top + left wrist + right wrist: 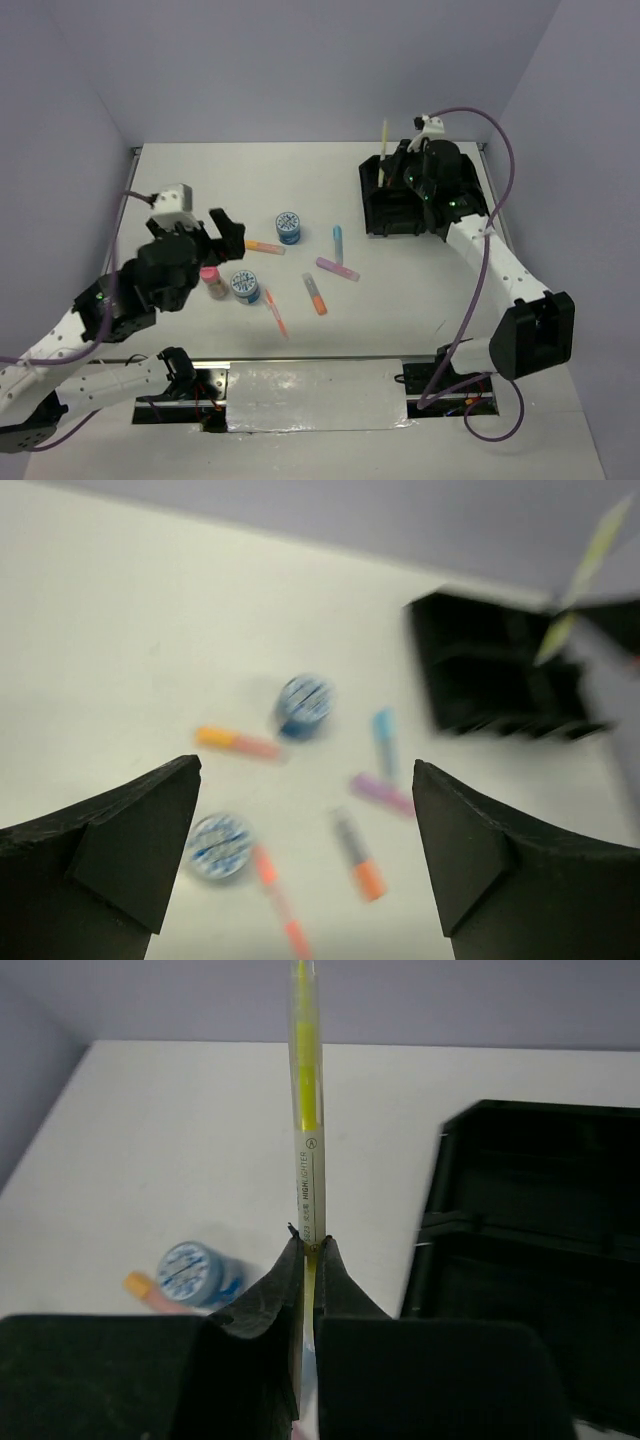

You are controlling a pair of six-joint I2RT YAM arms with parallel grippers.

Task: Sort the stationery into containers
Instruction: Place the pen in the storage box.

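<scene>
I will next swing my right gripper across and down to release the highlighter (384,135), because the tray's far section is below and to the gripper's right in the top view.
My right gripper (312,1245) is shut on a yellow highlighter (306,1080) that stands upright from its tips, above the left edge of the black divided tray (530,1220). From above, the gripper (388,172) and the highlighter (384,135) hover over the tray (368,200). My left gripper (305,790) hangs open and holds nothing, above the loose stationery. Below it lie two blue tubs (303,704) (219,845), an orange pen (238,742), a light blue pen (384,737), a purple pen (382,793), a grey-and-orange marker (358,856) and a thin orange pen (278,900).
A pink-capped bottle (212,281) stands beside the nearer tub (245,286), just right of my left gripper (225,235). Pale walls close the table on the left, back and right. The right arm's purple cable (480,270) loops above the table's right side.
</scene>
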